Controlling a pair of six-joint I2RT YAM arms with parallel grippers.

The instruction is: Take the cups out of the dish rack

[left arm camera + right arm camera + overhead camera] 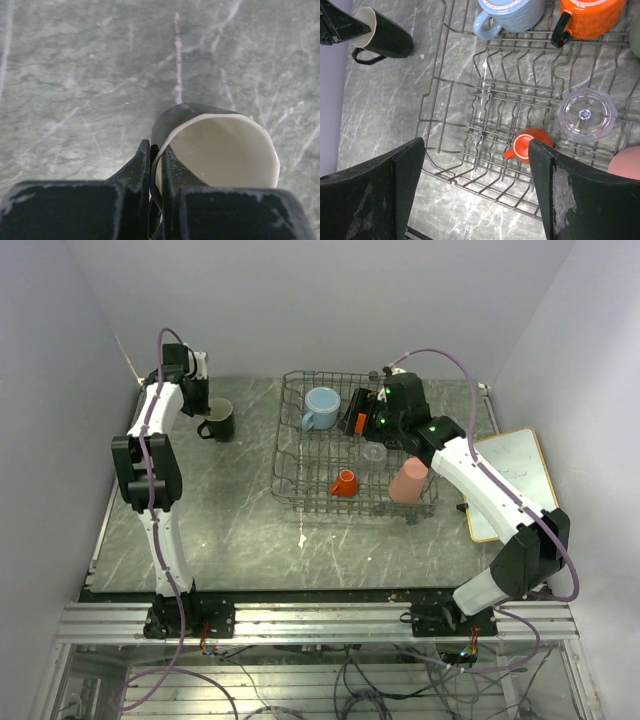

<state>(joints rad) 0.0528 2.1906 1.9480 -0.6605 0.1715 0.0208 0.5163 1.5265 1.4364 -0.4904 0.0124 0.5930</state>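
My left gripper holds the black mug [220, 145] and will next move it farther from the dish rack toward the side, then open.
The grey wire dish rack [288, 455] stands mid-table. In it are a light blue mug [322, 407], an orange mug [590, 17], an upturned clear glass [584, 115], an upturned tiny orange cup [526, 148] and a pink tumbler [408, 480]. A sliver of pale green cup [636, 40] shows at the right wrist view's edge. My right gripper [476, 145] hangs open above the rack [435, 95], holding nothing. At the far left my left gripper [156, 150] is shut on the rim wall of the black mug [220, 145], outside the rack. I cannot tell whether the mug [218, 421] rests on the table.
A white board with a wooden frame [512, 485] lies at the right edge of the table, beside the right arm. Walls close in the table at the back and both sides. Grey marbled tabletop [230, 510] lies between the rack and the left arm.
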